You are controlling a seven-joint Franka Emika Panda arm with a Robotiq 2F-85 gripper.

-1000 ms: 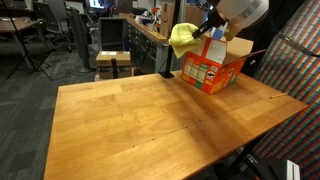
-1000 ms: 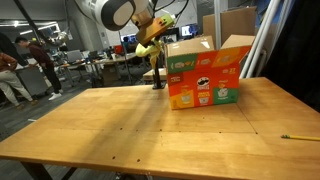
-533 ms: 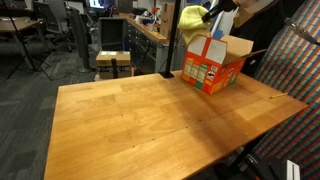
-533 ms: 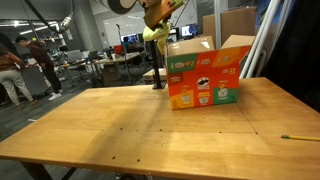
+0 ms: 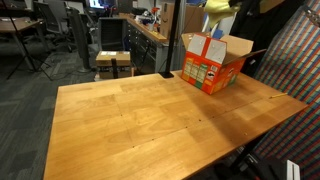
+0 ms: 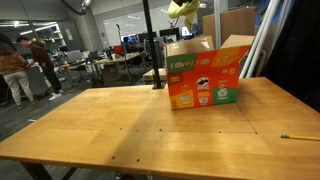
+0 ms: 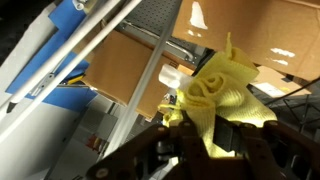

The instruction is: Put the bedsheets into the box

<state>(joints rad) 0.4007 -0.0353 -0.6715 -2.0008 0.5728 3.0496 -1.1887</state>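
The box stands below my gripper, so I next need to lower toward the opening of the orange box (image 5: 216,51) and release the pale yellow-green cloth.
The orange box shows in both exterior views (image 5: 213,65) (image 6: 204,75), at the far side of the wooden table with its brown flaps open. My gripper (image 7: 205,137) is shut on a pale yellow-green cloth (image 7: 226,88), bunched and hanging from the fingers. This cloth shows at the top edge of both exterior views (image 5: 216,5) (image 6: 182,9), high above the box. The gripper itself is almost cut off there. The pink and cream-white cloths are out of view.
The wooden table (image 5: 150,125) (image 6: 150,125) bears the box. A black pole (image 6: 150,45) stands behind the table. A pencil (image 6: 300,136) lies near one table edge. Office chairs and desks (image 5: 60,30) stand beyond, and a patterned screen (image 5: 295,60) is beside the table.
My gripper has risen with the yellow-green cloth, from level with the box's flaps to the top edge of the exterior views. The box has not moved.
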